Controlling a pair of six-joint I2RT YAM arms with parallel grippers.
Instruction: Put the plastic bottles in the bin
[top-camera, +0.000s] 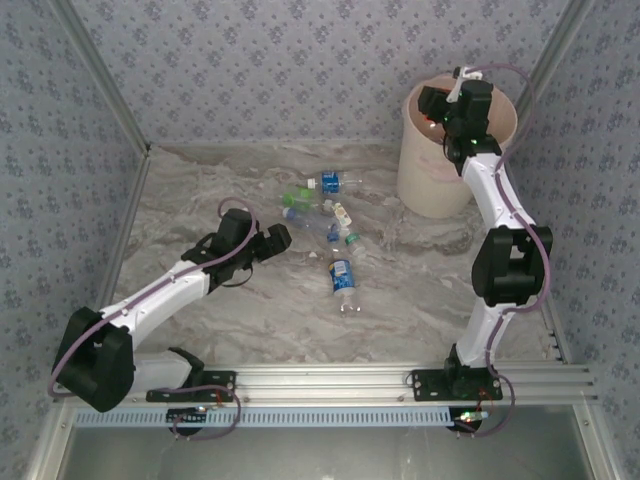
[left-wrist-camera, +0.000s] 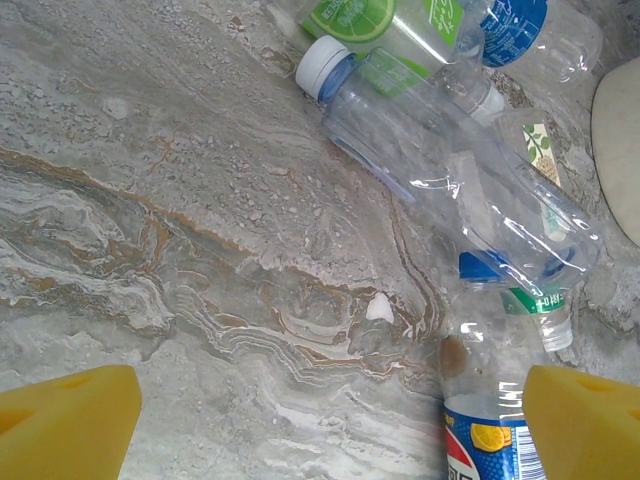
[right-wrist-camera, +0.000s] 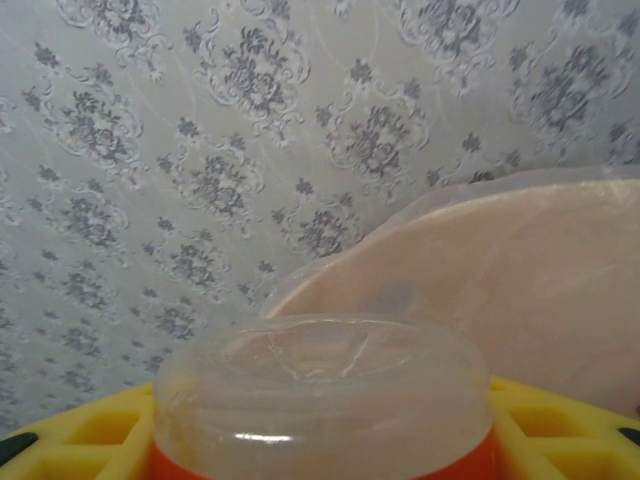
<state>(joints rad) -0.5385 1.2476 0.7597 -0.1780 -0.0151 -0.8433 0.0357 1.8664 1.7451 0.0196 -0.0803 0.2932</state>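
I should next lower my right gripper slightly toward the pink bag and release the clear orange-labelled bottle (right-wrist-camera: 320, 390) within the bin's rim, because the bin's opening (right-wrist-camera: 545, 320) is below.
Several plastic bottles lie in a loose cluster mid-table: a blue-labelled one (top-camera: 327, 183), a green-labelled one (top-camera: 298, 197) and another blue-labelled one (top-camera: 343, 275). My left gripper (top-camera: 280, 238) stands open just left of the cluster. In the left wrist view the left gripper (left-wrist-camera: 325, 430) hangs over bare table. A blue-labelled bottle (left-wrist-camera: 490, 430) lies by its right finger and a clear white-capped bottle (left-wrist-camera: 450, 170) lies beyond. My right gripper (top-camera: 445, 115) hangs over the bin (top-camera: 420, 190). The right gripper (right-wrist-camera: 320, 445) is shut on a clear orange-labelled bottle (right-wrist-camera: 320, 390), with the bin's pink bag (right-wrist-camera: 520, 280) behind.
Patterned walls close the marble table (top-camera: 200, 210) on the left, back and right. The bin stands in the back right corner. An aluminium rail (top-camera: 330, 380) with both arm bases runs along the near edge. Bare table lies left of and in front of the bottles.
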